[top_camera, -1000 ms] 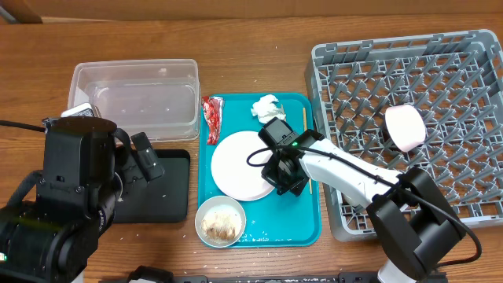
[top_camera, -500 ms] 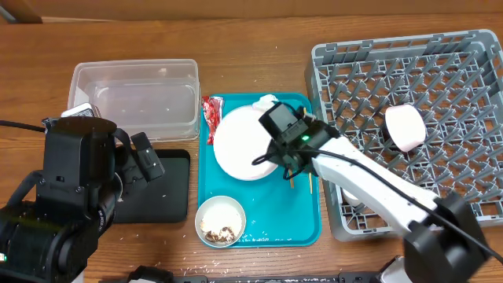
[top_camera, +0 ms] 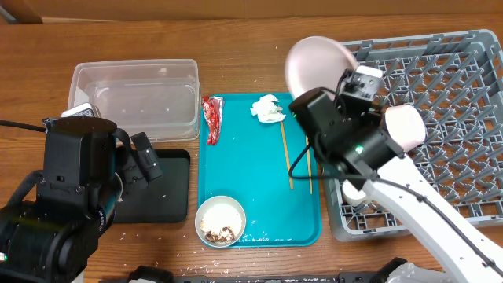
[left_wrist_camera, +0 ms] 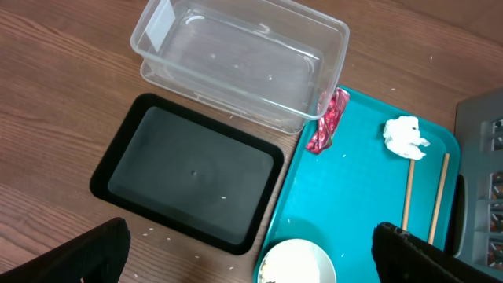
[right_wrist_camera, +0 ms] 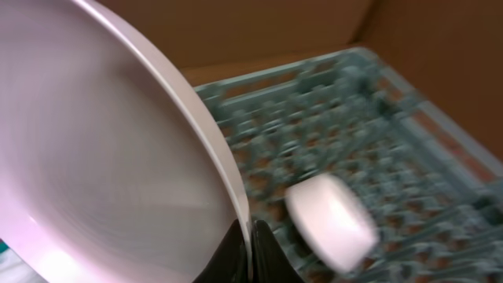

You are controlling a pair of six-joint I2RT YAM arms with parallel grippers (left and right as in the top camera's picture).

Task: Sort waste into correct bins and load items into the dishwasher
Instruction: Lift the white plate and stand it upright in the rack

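The rack's empty far wires are below my right gripper and to its right in the overhead view, so my right gripper needs to move across and down next and release the plate (top_camera: 316,66).
My right gripper (top_camera: 344,82) (right_wrist_camera: 250,236) is shut on the rim of the round pale pink plate (top_camera: 316,66) (right_wrist_camera: 102,157), holding it tilted on edge in the air over the grey dish rack's (top_camera: 448,75) left rim. A small pink bowl (top_camera: 405,127) (right_wrist_camera: 332,220) lies upside down in the rack. On the teal tray (top_camera: 259,192) lie two chopsticks (top_camera: 287,153) (left_wrist_camera: 409,192), a red wrapper (top_camera: 212,118) (left_wrist_camera: 327,122), a white tissue wad (top_camera: 267,108) (left_wrist_camera: 405,137) and a cream bowl (top_camera: 220,222) (left_wrist_camera: 297,263) with food bits. My left gripper (left_wrist_camera: 253,255) hangs open above the black tray's (left_wrist_camera: 189,173) near edge.
The clear tub (top_camera: 134,98) (left_wrist_camera: 236,63) stands behind the black tray (top_camera: 161,189), left of the teal tray. Pale grains (left_wrist_camera: 157,232) are scattered on the wooden table beside the black tray. The bulky left arm (top_camera: 75,189) fills the lower left.
My right gripper lifted the plate off the teal tray and carried it up and right to the rack's edge, uncovering the chopsticks. The left arm stayed still.
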